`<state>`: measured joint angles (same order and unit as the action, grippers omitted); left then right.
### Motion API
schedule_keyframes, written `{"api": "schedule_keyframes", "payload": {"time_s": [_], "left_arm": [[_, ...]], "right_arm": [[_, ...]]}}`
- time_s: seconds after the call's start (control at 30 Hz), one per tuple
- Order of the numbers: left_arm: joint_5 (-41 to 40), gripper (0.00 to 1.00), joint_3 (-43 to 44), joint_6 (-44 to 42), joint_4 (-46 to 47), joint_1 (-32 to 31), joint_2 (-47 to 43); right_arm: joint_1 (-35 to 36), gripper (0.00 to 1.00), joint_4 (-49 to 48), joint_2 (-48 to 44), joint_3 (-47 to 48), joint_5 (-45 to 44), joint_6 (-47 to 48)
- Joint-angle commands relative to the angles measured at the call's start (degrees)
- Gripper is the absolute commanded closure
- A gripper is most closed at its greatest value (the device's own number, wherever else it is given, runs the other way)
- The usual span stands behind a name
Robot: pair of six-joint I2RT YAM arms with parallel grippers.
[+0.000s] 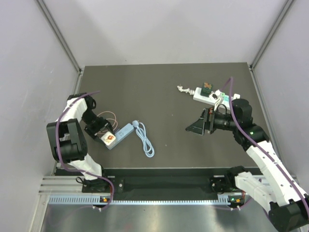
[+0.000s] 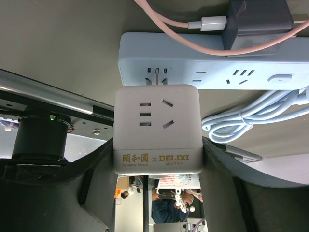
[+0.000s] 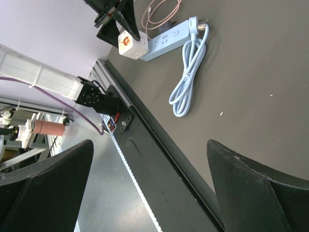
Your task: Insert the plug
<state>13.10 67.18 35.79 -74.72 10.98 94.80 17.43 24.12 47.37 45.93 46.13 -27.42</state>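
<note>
The left gripper tilts steeper next and presses down onto the power strip's end socket [image 2: 157, 78], then releases the cube. The cube's bare prongs still show between cube and power strip.
The plug is a white cube adapter [image 2: 157, 128] with gold lettering, and my left gripper [image 2: 157, 145] is shut on its two sides. Its metal prongs [image 2: 157, 79] reach into a socket of the light blue power strip [image 2: 207, 63], with a short stretch of bare metal still showing between cube and strip. From above, the cube [image 1: 110, 138] sits at the strip's [image 1: 124, 132] left end, near the table's front left. My right gripper [image 1: 198, 126] hovers open and empty over the table's right middle, well away from the strip [image 3: 166, 37].
A black charger [image 2: 258, 24] with a pink cable [image 2: 178, 29] occupies the strip's far side. The strip's coiled blue cord [image 1: 145, 140] lies to its right. A white power strip with small parts [image 1: 207, 95] lies at the back right. The black front rail [image 3: 159, 159] runs below the right gripper.
</note>
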Motion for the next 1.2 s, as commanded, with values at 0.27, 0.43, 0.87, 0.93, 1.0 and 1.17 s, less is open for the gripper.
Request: {"api": "schedule_keyframes", "payload": {"time_s": [0.27,0.43,0.87,0.93,1.0,1.17], "left_arm": [[-3.52,1.00,0.67,-1.60,1.06,0.27,4.50],[-4.14,1.00,1.11,-1.60,2.47,0.44,6.27],[-7.04,1.00,-5.12,0.68,8.62,0.09,5.13],[-8.44,1.00,-5.91,0.77,9.24,-0.08,4.17],[-10.11,1.00,-6.18,0.86,9.24,-0.17,3.55],[-11.78,1.00,-5.83,1.82,9.68,-1.40,0.21]], "right_arm": [[-0.64,0.00,0.05,-0.18,3.20,-0.69,1.40],[-0.64,0.00,0.84,-0.53,3.55,-1.13,2.02],[-0.73,0.00,1.19,0.17,3.38,-1.30,2.72],[-0.64,0.00,1.28,0.17,3.20,-1.57,2.81],[-0.56,0.00,1.28,0.17,3.02,-1.66,2.90],[-0.64,0.00,1.19,0.35,3.02,-1.83,2.81]]}}
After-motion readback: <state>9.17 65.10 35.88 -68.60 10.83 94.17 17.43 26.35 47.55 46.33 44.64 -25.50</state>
